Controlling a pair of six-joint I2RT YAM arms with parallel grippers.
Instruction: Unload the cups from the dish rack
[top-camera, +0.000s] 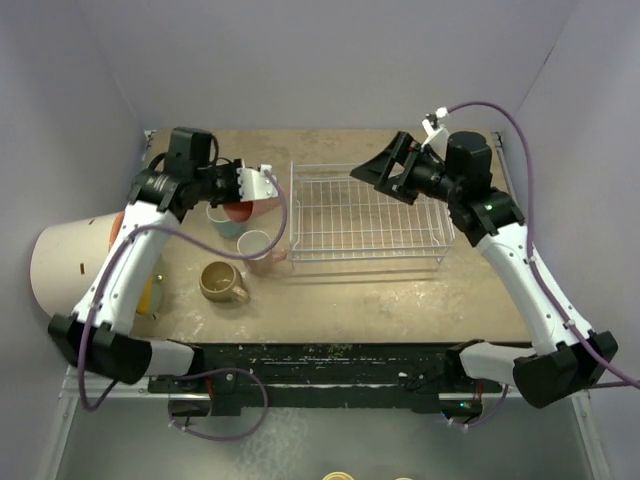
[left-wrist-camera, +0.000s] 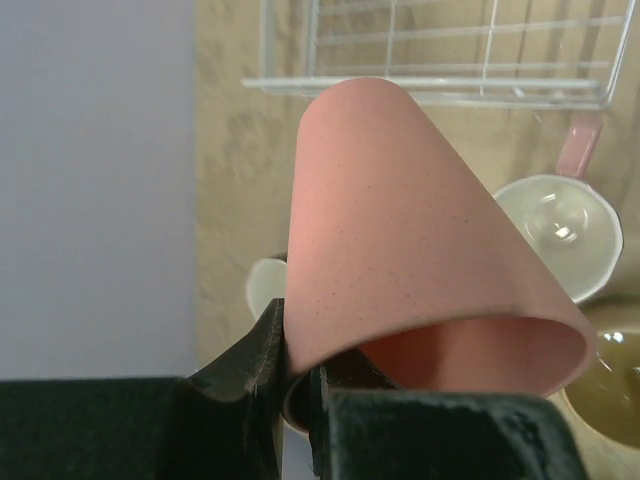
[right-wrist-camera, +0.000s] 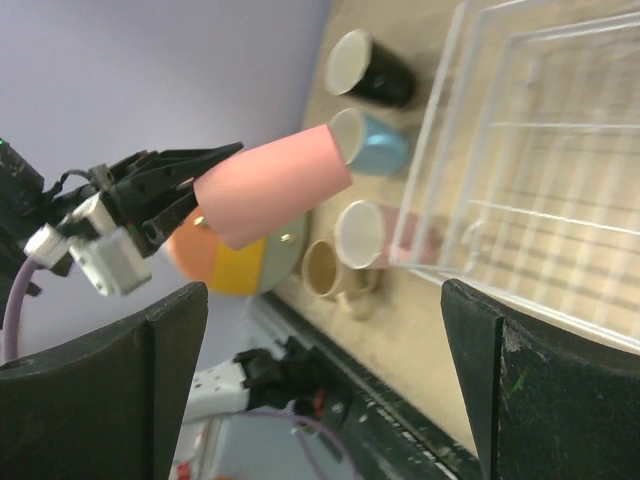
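The tabletop below, between light blue mug (right-wrist-camera: 375, 142) and rack, is free, so my left gripper should next move toward the rack, turn the tilted tumbler upright and go down to release it.
My left gripper (top-camera: 250, 195) is shut on the rim of the coral tumbler (top-camera: 238, 212), holding it tilted in the air left of the dish rack (top-camera: 365, 215). In the left wrist view the tumbler (left-wrist-camera: 420, 240) fills the middle. The rack, a white wire basket, holds no cups. The light blue mug (right-wrist-camera: 375, 142), black mug (right-wrist-camera: 370, 68), pale pink mug (top-camera: 258, 250) and tan mug (top-camera: 222, 283) stand on the table left of the rack. My right gripper (top-camera: 385, 172) is open and empty above the rack's far edge, facing left; it also shows in the right wrist view (right-wrist-camera: 325, 390).
A big white cylinder with an orange and yellow face (top-camera: 70, 265) lies at the table's left edge, beside the left arm. Purple walls close in the table on three sides. The pink mug stands right against the rack's left front corner.
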